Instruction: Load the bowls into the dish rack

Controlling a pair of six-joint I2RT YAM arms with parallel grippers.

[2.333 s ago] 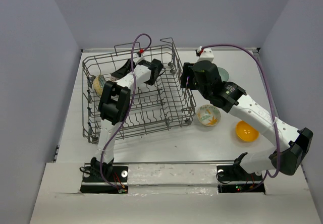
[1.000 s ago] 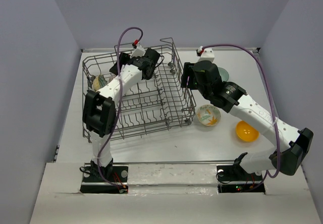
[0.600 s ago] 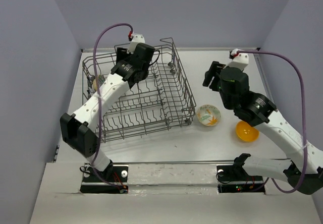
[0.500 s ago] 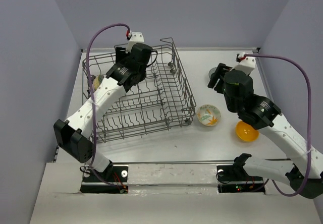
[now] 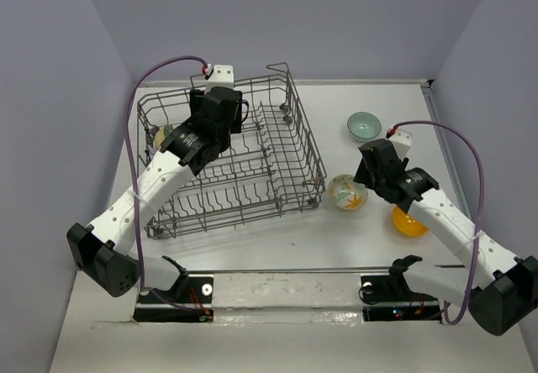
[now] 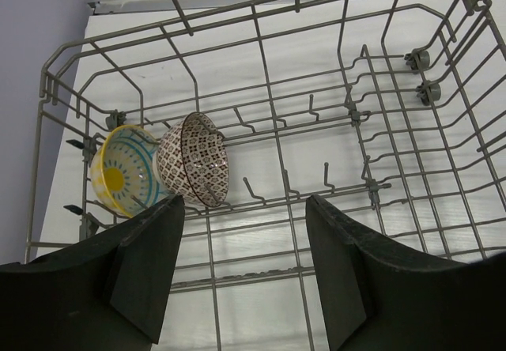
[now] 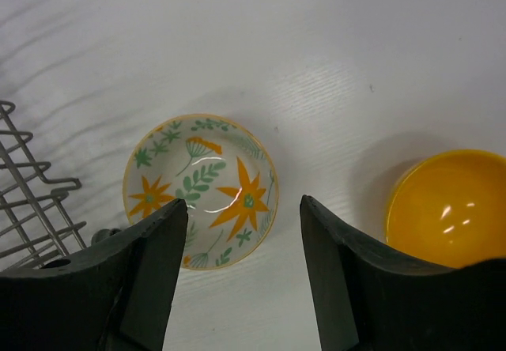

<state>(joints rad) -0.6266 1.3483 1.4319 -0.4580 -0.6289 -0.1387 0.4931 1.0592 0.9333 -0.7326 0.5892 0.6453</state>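
The right gripper lowers onto the leaf-pattern bowl's rim facing the orange bowl next and closes on it, since the rack's corner crowds the bowl's other side.
The grey wire dish rack (image 5: 308,150) stands at the left, also in the left wrist view (image 6: 417,57). The brown-patterned bowl (image 6: 194,160) and the yellow floral bowl (image 6: 125,179) stand on edge between tines at its left side (image 5: 160,140). My left gripper (image 5: 224,114) hangs open and empty above the rack (image 6: 245,256). The leaf-pattern bowl (image 5: 347,192) lies right of the rack. My right gripper (image 5: 368,170) is open and empty just above it (image 7: 243,264), jaws either side of the bowl's near rim (image 7: 202,189). The orange bowl (image 5: 409,220) and teal bowl (image 5: 364,124) lie on the table.
The rack's corner (image 7: 32,201) is close to the left of the leaf bowl. The orange bowl (image 7: 451,209) lies close to its right. Grey walls enclose the white table on three sides.
My right arm left the rack's right side, swung toward the right past the teal bowl, then came down over the leaf bowl. My left gripper lifted out of the rack, its elbow swinging left.
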